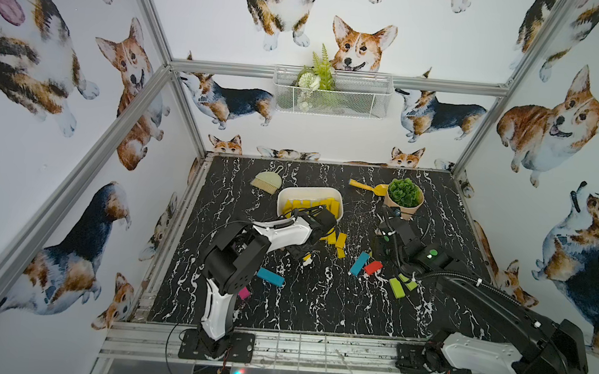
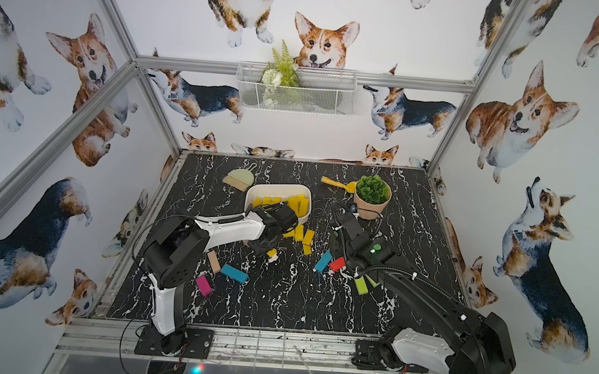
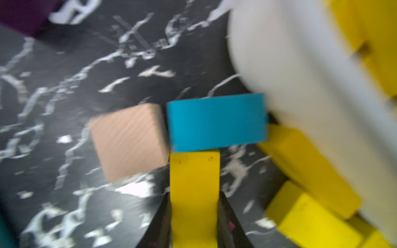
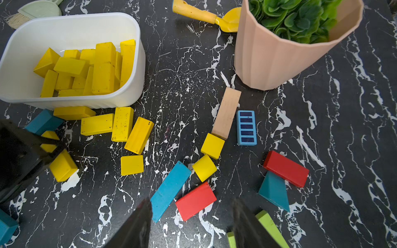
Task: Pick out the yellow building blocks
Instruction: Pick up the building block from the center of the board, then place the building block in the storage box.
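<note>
The left gripper carries the yellow block up and outward over the side of the white tub (image 1: 310, 191) next and releases it inside, since the tub already holds yellow blocks.
My left gripper (image 3: 194, 197) is shut on a yellow building block (image 3: 194, 182), a bar that sticks out between the jaws. In both top views this gripper (image 1: 304, 255) (image 2: 271, 252) is low over the table just in front of the white tub (image 1: 310, 191). Many yellow building blocks (image 4: 103, 68) lie piled in the tub (image 4: 71, 18). Several more (image 4: 122, 124) lie loose beside it, and two small ones (image 4: 212, 146) sit further right. My right gripper (image 4: 192, 206) hangs open above a red block (image 4: 195, 201), holding nothing.
A potted plant (image 1: 403, 198), a yellow scoop (image 1: 363, 187) and a brush (image 1: 266, 181) stand at the back. Blue bars (image 1: 270, 277), red blocks (image 4: 285, 168), lime-green bars (image 1: 397, 288), a pink block (image 2: 203, 285) and wooden blocks (image 3: 129, 139) lie scattered around.
</note>
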Robot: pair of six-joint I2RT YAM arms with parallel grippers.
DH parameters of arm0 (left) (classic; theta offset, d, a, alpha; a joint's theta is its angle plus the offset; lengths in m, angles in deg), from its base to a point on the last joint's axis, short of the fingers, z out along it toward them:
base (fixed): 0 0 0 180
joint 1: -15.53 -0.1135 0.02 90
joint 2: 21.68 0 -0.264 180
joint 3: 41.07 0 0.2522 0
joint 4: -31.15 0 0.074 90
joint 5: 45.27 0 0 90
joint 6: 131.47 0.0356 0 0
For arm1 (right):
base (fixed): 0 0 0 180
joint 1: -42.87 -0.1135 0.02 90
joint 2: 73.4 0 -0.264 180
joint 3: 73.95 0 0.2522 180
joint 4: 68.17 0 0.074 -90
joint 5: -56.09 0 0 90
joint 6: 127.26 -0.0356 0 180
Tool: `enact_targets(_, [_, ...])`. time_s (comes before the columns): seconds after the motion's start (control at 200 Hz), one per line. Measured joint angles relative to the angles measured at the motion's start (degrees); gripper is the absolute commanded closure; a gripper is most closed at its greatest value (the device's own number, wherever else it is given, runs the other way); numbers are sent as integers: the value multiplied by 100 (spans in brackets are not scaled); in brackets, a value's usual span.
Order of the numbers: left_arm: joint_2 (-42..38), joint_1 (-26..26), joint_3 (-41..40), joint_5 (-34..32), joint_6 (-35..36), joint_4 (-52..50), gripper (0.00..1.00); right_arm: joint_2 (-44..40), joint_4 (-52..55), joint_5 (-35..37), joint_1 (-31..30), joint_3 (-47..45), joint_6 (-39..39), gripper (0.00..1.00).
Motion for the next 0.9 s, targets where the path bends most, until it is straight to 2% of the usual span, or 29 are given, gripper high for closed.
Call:
enact_targets(0.29, [-1202,243,-542,-2,737,-44,84,37,68,-55,0,2,-31,38])
enact_targets(0.36, [-1521,197,-533,-92,1132,-50,84,59,85,-133,0,7,-39,38])
enact_targets(0.5, [-2041,-291,-195,-197,2566,72,85,153,122,-223,0,63,-63,38])
enact_targets(0.551, [-2031,-522,-2,-127,3036,116,85,188,122,-258,0,87,-68,38])
enact_targets(0.566, [-1976,-671,170,-83,3399,149,85,210,125,-280,0,101,-68,38])
enact_targets(0.586, [-1976,-671,170,-83,3399,149,85,219,127,-289,0,109,-70,38])
enact_targets(0.731, [-1436,-1080,1023,216,4763,232,85,374,125,-345,0,197,-81,38])
enact_targets(0.901, [-538,-1526,1834,540,5853,232,84,542,127,-446,0,302,-98,39])
